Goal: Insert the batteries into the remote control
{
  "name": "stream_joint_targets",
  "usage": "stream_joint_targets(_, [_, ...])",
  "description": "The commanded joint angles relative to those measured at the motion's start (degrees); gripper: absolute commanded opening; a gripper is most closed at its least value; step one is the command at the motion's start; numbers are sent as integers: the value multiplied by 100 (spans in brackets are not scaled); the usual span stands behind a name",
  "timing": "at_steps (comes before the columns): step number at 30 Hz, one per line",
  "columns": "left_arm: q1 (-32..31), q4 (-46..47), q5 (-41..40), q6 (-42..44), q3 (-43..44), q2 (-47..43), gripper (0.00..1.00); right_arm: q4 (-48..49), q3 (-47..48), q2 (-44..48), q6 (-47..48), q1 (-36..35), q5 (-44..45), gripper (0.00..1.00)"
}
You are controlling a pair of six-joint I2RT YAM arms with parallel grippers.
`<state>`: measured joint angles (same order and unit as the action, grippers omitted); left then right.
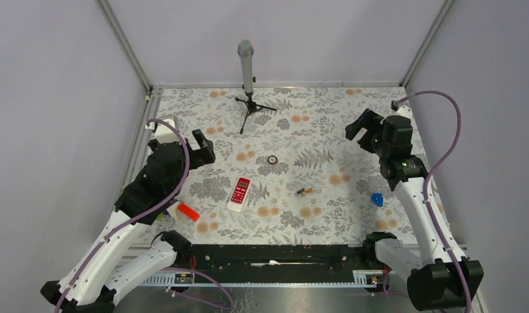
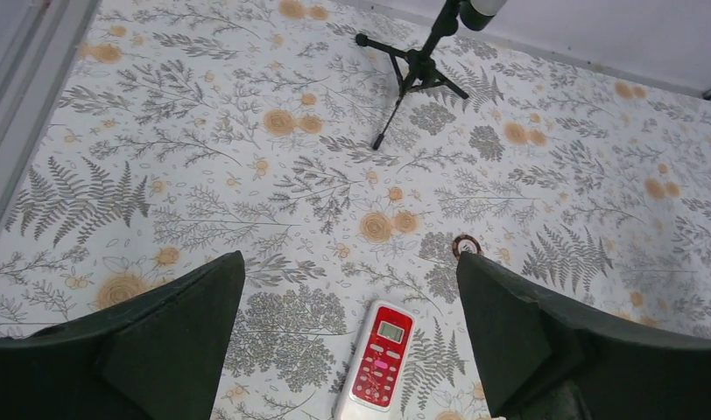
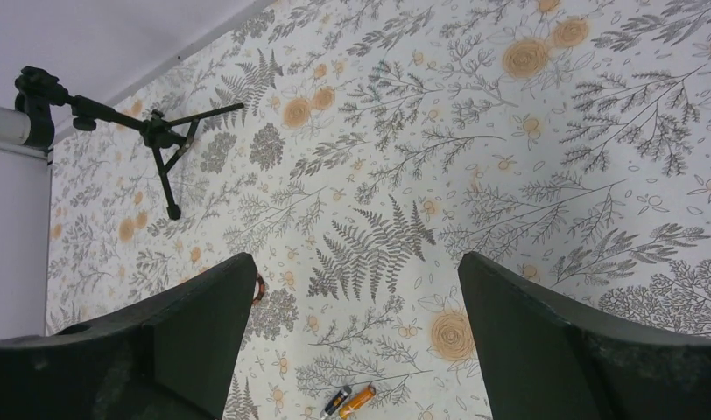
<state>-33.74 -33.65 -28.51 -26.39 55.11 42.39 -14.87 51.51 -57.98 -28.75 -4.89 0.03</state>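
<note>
The remote control is below my left gripper and to its right in the top view. I will lower the gripper that way, with its open fingers on both sides of the remote control's middle (image 1: 239,193) (image 2: 377,363).
The remote control (image 1: 239,193) lies flat on the table, red front up, near the middle; it also shows in the left wrist view (image 2: 378,367). The two batteries (image 1: 304,192) lie side by side to its right; they also show low in the right wrist view (image 3: 350,402). My left gripper (image 1: 203,147) is open and empty, held above the table left of and behind the remote (image 2: 352,289). My right gripper (image 1: 358,128) is open and empty, high at the right, behind the batteries (image 3: 352,280).
A microphone on a small tripod (image 1: 248,98) stands at the back centre. A small dark ring (image 1: 273,160) lies behind the remote. A red-and-white block (image 1: 185,212) lies near the left arm. A small blue object (image 1: 377,199) lies at the right.
</note>
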Motion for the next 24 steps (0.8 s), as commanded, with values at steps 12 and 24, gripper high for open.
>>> stream_joint_targets(12, [-32,773,2509,-475,-1223,1610,99,95,-351,-58,-258,-17,-290,93])
stream_joint_targets(24, [-71,1119,2888,-393,-1337,3319,99,259,-997,9,-831,-12,-1122,93])
